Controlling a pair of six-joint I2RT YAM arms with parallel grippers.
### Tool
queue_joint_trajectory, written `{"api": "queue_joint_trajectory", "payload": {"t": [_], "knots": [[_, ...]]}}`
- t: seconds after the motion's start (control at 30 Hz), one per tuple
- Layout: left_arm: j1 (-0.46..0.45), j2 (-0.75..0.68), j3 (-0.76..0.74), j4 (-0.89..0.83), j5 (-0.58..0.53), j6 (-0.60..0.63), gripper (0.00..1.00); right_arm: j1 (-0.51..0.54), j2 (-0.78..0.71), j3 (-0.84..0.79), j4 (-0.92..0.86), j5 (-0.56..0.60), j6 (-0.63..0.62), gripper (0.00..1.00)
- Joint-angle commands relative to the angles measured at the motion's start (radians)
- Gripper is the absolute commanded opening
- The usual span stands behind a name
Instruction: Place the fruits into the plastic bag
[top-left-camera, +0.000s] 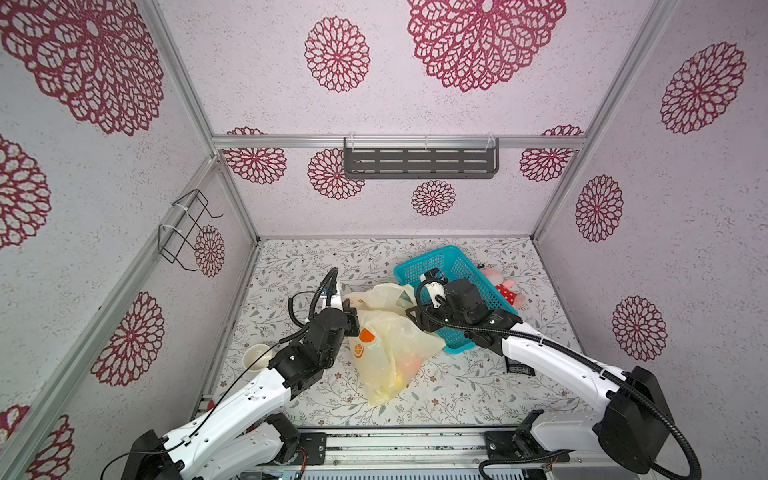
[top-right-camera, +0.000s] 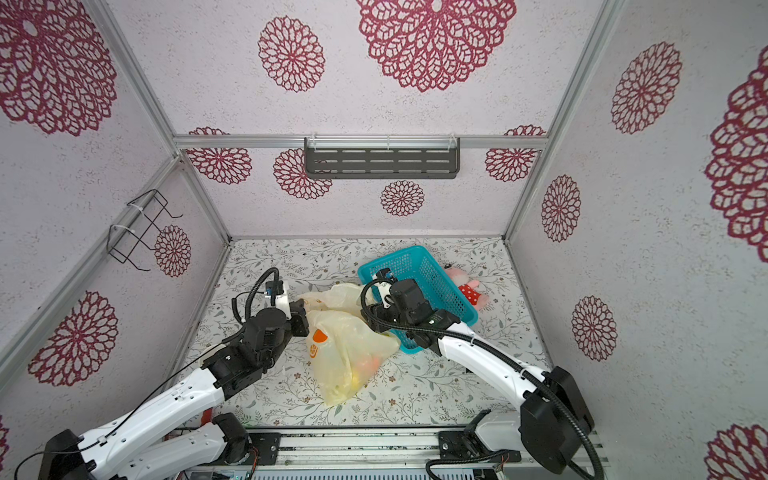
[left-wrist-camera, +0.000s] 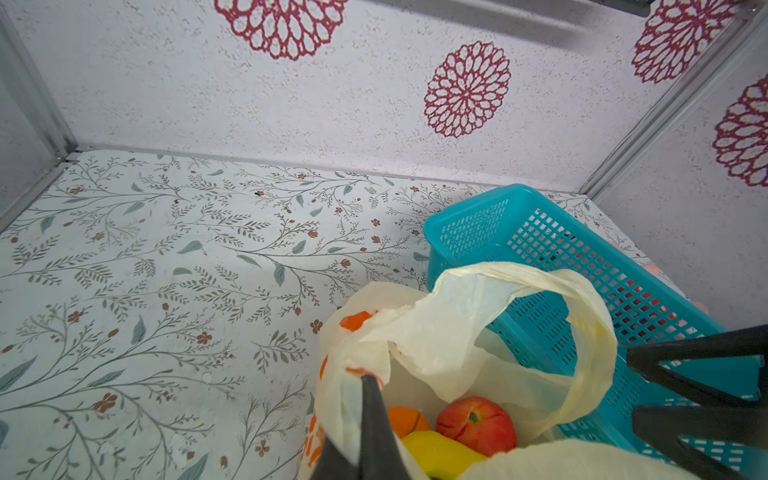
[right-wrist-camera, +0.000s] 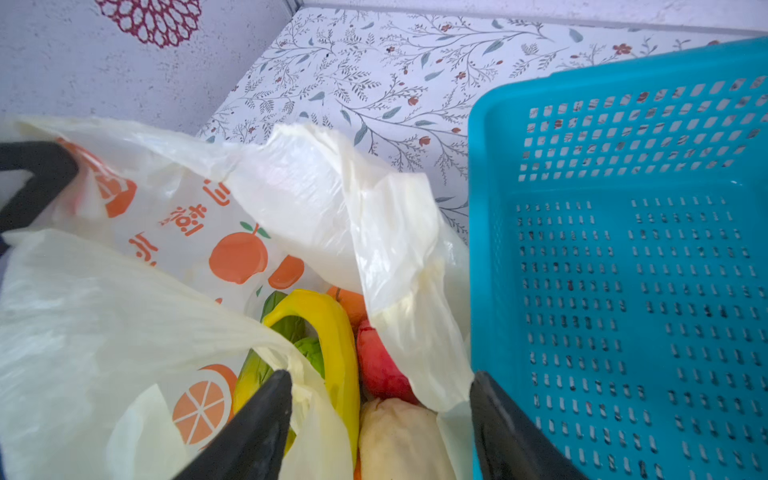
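Note:
The left gripper draws the bag's rim (top-left-camera: 357, 308) (left-wrist-camera: 356, 379) a little away from the turquoise basket next, then opens to release it, since several fruits already lie inside the bag.
The pale-yellow plastic bag (top-left-camera: 390, 345) printed with orange slices lies mid-table, its mouth toward the basket. My left gripper (left-wrist-camera: 368, 380) is shut on the bag's rim, holding that side up (top-left-camera: 351, 318). My right gripper (right-wrist-camera: 380, 376) stands open just above the bag's mouth, nothing between its fingers; in a top view it is at the bag's far right edge (top-left-camera: 412, 312). Inside the bag lie several fruits: a yellow banana (right-wrist-camera: 332, 328), a red ball (right-wrist-camera: 378, 365), a cream one (right-wrist-camera: 399, 432), an orange one (right-wrist-camera: 351, 303) and a green one (right-wrist-camera: 286, 328).
A turquoise mesh basket (top-left-camera: 428, 257) stands right behind the bag, touching it, with my right arm over it. A pink plush toy in a red dotted dress (top-left-camera: 505, 286) lies beyond the basket. A white bowl (top-left-camera: 257, 357) sits at the table's left edge.

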Motion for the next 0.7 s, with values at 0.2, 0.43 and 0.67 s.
{"api": "queue_joint_trajectory", "payload": {"t": [0.2, 0.43, 0.67], "knots": [[-0.005, -0.109, -0.049, -0.076, -0.037, -0.069, 0.0, -0.023, 0.124, 0.119, 0.042, 0.047, 0.003, 0.71], [-0.005, -0.143, -0.064, -0.086, -0.043, -0.085, 0.0, -0.027, 0.305, 0.237, 0.074, -0.029, -0.028, 0.51], [-0.005, -0.138, -0.063, -0.103, -0.095, -0.101, 0.0, -0.04, 0.297, 0.36, 0.09, -0.103, -0.058, 0.0]]}}
